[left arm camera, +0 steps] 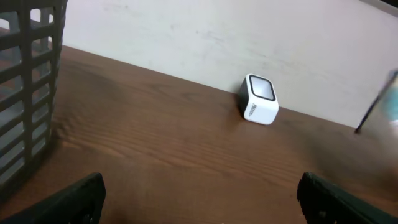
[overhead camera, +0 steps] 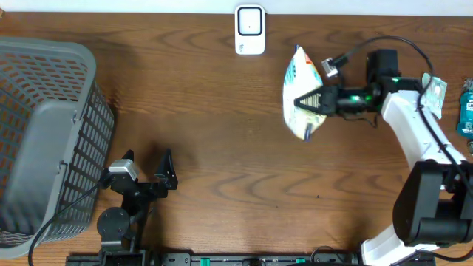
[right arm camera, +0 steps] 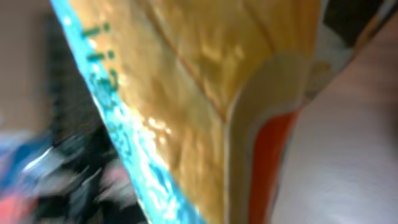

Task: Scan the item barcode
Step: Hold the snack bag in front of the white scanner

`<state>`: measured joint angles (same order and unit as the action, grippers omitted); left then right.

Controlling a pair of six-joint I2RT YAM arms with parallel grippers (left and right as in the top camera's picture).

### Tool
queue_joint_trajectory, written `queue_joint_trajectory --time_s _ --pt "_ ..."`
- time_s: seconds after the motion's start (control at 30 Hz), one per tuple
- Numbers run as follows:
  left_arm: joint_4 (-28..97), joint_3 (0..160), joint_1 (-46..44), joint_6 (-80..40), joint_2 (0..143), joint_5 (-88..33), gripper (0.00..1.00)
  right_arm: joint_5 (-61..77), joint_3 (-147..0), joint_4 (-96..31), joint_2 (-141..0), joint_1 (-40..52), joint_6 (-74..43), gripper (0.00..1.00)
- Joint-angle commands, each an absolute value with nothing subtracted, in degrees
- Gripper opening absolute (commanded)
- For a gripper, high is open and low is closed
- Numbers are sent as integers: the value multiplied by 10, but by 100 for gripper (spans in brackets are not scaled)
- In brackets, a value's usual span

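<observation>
My right gripper will next move outward toward the scanner, then to the right in the overhead view and down by the greenish item to release, because items lie there.
The item is a snack bag, white with blue and orange print, held off the table at the back right. My right gripper is shut on its lower half, coming in from the right. The bag fills the right wrist view, blurred, in gold, blue and orange, and hides the fingers. The white barcode scanner stands at the back edge, left of the bag, and the scanner also shows in the left wrist view. My left gripper rests open near the front left, with nothing between its fingers.
A grey plastic basket fills the left side, and its wall borders the left wrist view. A blue packet and a greenish item lie at the far right edge.
</observation>
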<state>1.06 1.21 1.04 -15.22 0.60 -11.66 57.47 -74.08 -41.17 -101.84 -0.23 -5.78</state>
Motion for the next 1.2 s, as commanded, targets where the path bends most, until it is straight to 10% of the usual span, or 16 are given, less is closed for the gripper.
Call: queue_joint_trajectory --time_s 0.0,0.43,1.17 --pt "28 2 12 -153 2 -124 98 345 -750 -338 -1019 52 -262 1" --pt "28 2 12 -153 2 -124 98 39 -793 52 -1088 170 -356 1" --pt "28 2 12 -153 2 -124 98 3 -1293 -89 -1429 195 -355 1"
